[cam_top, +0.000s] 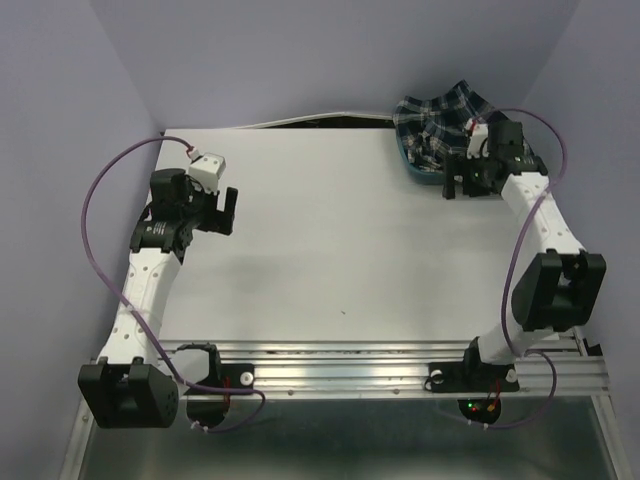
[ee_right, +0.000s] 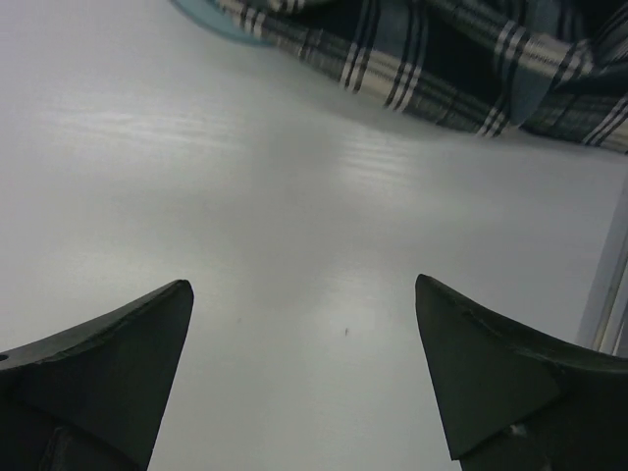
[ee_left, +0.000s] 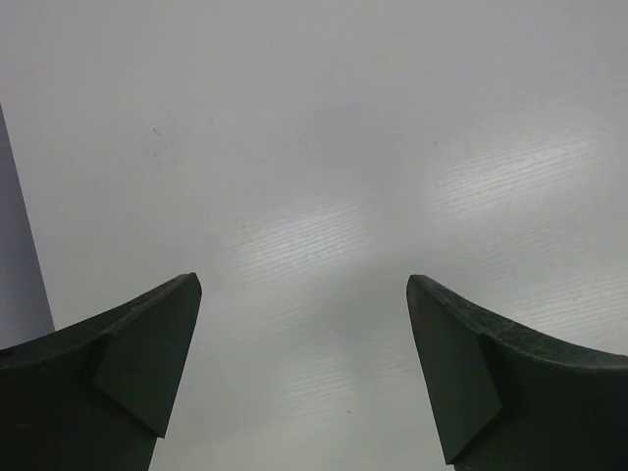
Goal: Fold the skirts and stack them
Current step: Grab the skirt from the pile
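Observation:
My right gripper moves outward over the bunched cloth to close there next, since the plaid skirt's fold of waistband (cam_top: 463, 91) peaks at the tub's far side.
The navy-and-green plaid skirt (cam_top: 437, 117) lies bunched in a teal tub (cam_top: 415, 171) at the table's back right corner. It hangs over the tub's rim in the right wrist view (ee_right: 432, 49). No red dotted skirt shows in any view. My right gripper (cam_top: 452, 186) is open and empty over bare table, just in front of the tub. My left gripper (cam_top: 221, 210) is open and empty over bare table at the left, far from the skirt.
The white table (cam_top: 330, 240) has a metal rail (cam_top: 400, 365) along its near edge. Purple walls stand close behind and on both sides. Purple cables (cam_top: 105, 190) loop from each arm.

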`<state>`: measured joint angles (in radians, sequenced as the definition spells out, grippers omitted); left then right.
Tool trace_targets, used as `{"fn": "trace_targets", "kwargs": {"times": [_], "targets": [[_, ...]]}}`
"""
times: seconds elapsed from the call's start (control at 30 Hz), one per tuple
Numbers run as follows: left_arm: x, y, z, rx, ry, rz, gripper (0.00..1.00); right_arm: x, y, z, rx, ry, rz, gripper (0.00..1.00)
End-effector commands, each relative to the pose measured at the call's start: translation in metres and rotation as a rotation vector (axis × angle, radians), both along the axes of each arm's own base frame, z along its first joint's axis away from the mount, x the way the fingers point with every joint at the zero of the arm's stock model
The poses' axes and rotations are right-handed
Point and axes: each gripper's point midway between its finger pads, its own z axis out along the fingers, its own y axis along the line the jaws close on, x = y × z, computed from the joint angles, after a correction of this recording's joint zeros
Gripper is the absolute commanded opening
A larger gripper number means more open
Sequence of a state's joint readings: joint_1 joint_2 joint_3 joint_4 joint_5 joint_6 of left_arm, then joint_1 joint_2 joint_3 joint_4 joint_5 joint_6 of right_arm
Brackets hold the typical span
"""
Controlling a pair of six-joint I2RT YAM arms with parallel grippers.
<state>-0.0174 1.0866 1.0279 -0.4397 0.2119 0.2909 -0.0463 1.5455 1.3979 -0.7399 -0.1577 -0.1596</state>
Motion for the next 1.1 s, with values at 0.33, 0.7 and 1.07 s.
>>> {"fn": "trace_targets", "kwargs": {"times": [0.33,0.7,1.07], "targets": [[0.009,-0.015,0.028,-0.045,-0.065,-0.075,0.99,0.221,-0.058,0.114,-0.088,-0.476,-0.281,1.0],[-0.001,-0.008,0.018,-0.024,-0.055,-0.045,0.99,0.303,-0.062,0.079,-0.097,-0.676,-0.263,1.0],[0.003,0.004,0.023,-0.007,-0.083,0.036,0.99,0.31,-0.064,0.115,-0.086,-0.797,-0.28,0.25]]}}
